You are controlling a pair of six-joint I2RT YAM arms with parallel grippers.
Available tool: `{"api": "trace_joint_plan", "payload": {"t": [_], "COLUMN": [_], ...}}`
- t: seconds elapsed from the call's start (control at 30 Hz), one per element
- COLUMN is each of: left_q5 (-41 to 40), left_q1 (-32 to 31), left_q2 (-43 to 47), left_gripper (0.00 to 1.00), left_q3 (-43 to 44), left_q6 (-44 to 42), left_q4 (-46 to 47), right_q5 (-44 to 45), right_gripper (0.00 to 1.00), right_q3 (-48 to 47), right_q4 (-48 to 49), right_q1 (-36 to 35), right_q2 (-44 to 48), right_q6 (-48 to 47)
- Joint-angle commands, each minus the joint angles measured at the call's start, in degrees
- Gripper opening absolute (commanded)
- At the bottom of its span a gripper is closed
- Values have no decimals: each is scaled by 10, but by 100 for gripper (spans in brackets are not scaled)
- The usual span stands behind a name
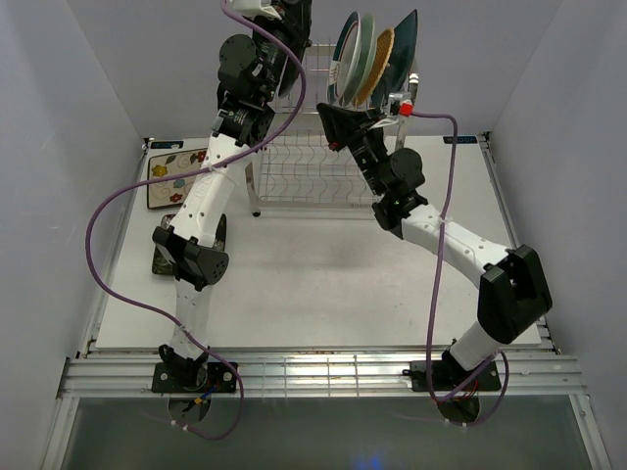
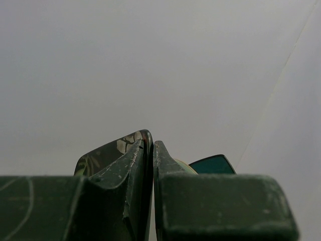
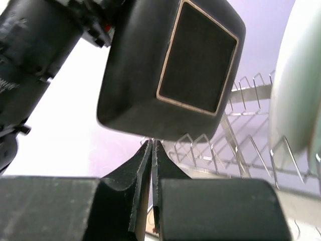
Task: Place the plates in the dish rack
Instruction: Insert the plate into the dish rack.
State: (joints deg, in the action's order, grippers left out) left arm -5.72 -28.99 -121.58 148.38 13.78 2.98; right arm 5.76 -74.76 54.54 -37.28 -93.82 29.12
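My left gripper lowers next, easing left in the top view, and releases the dark floral plate, since the empty wires of the rack's upper shelf show below that plate.
The steel wire dish rack point(image 1: 304, 171) stands at the back middle. On its upper tier stand a white striped-rim plate point(image 1: 346, 49), a pale green plate point(image 1: 363, 54), a woven orange plate point(image 1: 381, 61) and a teal plate point(image 1: 404, 44). My left gripper point(image 1: 284, 24) is high above the rack's left side, shut on the rim of the dark floral plate point(image 2: 108, 153). The right wrist view shows that plate's underside point(image 3: 193, 60) just above my right gripper point(image 3: 151, 144), which is shut and empty beside the rack point(image 3: 241, 150). A cream floral rectangular plate point(image 1: 176, 176) lies on the table at left.
Purple cables hang from both arms across the table. White walls close in the left, right and back sides. The pale green plate point(image 3: 301, 85) is close on the right of my right gripper. The teal plate point(image 2: 213, 164) shows behind the left fingers.
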Motion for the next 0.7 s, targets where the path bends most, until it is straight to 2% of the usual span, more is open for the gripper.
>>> {"api": "trace_joint_plan", "payload": {"t": [0.0,0.43,0.67], "left_q5": [-14,-57,-63], "left_q1": [-5,-1,25], "left_q2": [20,18,8], "left_gripper": [0,0,0], "left_q3": [10,-29,-53], "left_q6": [-3,4,38], "left_q4": [62,80,82], "right_q5": [6,19,38], "right_gripper": [8,8,8], "right_q3": [51,236,308], "right_q4": [20,-22,-15], "right_q1": [-1,-1,-1], "right_q2": [51,260,318], "right_q6": [-26,-74,-84]}}
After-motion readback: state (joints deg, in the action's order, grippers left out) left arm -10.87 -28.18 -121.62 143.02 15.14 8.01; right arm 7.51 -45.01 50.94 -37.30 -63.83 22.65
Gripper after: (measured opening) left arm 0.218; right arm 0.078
